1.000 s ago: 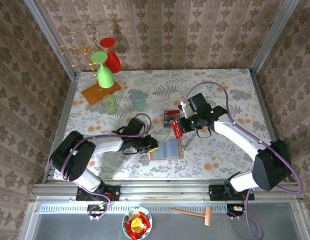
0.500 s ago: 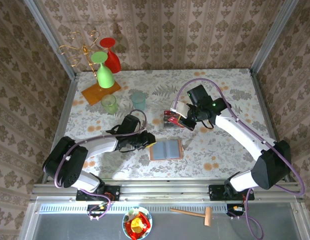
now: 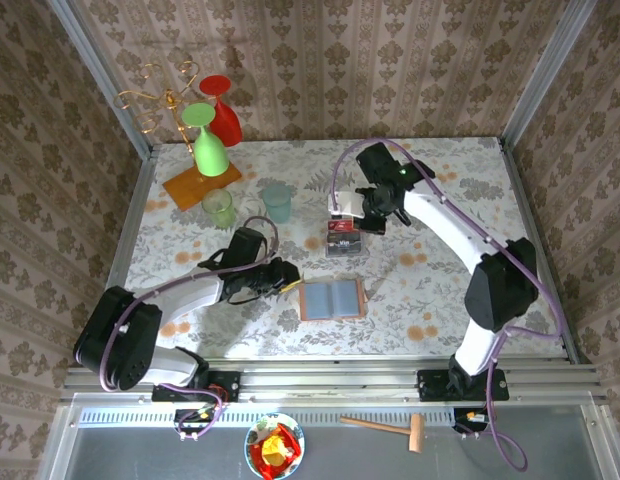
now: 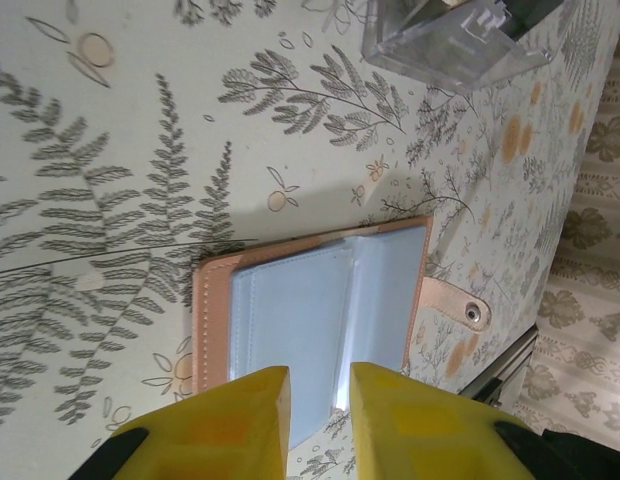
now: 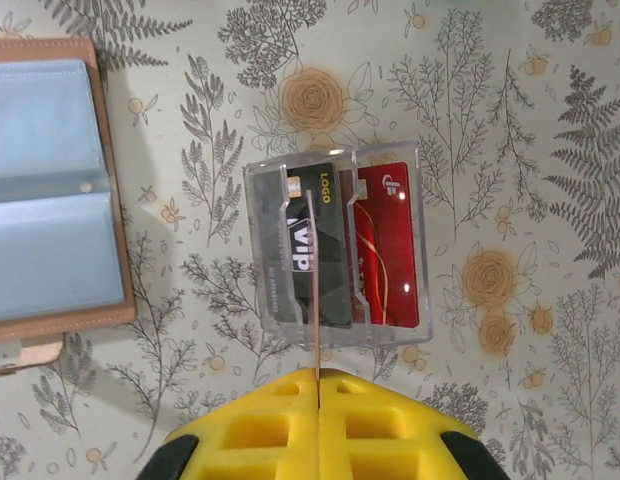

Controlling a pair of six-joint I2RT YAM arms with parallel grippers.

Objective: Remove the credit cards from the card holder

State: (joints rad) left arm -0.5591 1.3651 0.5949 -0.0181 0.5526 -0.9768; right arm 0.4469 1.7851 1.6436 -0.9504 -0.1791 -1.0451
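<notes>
My right gripper holds the thin card (image 5: 316,290) over the black VIP card, so it will move outward and then down over the red card (image 5: 391,245) to release the card it holds.
The salmon-tan card holder (image 3: 332,299) lies open and flat on the table, its grey-blue pockets (image 4: 310,310) facing up. My left gripper (image 3: 288,277) hovers at its left edge, open, with a narrow gap and nothing between the yellow fingers (image 4: 240,420). Farther back, my right gripper (image 3: 352,212) is shut on a thin credit card (image 5: 316,290), seen edge-on and standing upright over the clear tray (image 5: 265,250). A black VIP card (image 5: 330,270) and a red card (image 5: 385,240) lie in that tray (image 3: 343,238).
A glass rack on an orange base (image 3: 202,185) holds green (image 3: 208,140) and red (image 3: 222,110) glasses at the back left. Small cups (image 3: 219,206) (image 3: 277,200) stand near it. A wooden hammer (image 3: 385,426) and a bowl (image 3: 274,447) sit below the front rail.
My right gripper carried the card from beside the card holder back to above the clear tray. The left gripper drew away leftward from the holder.
</notes>
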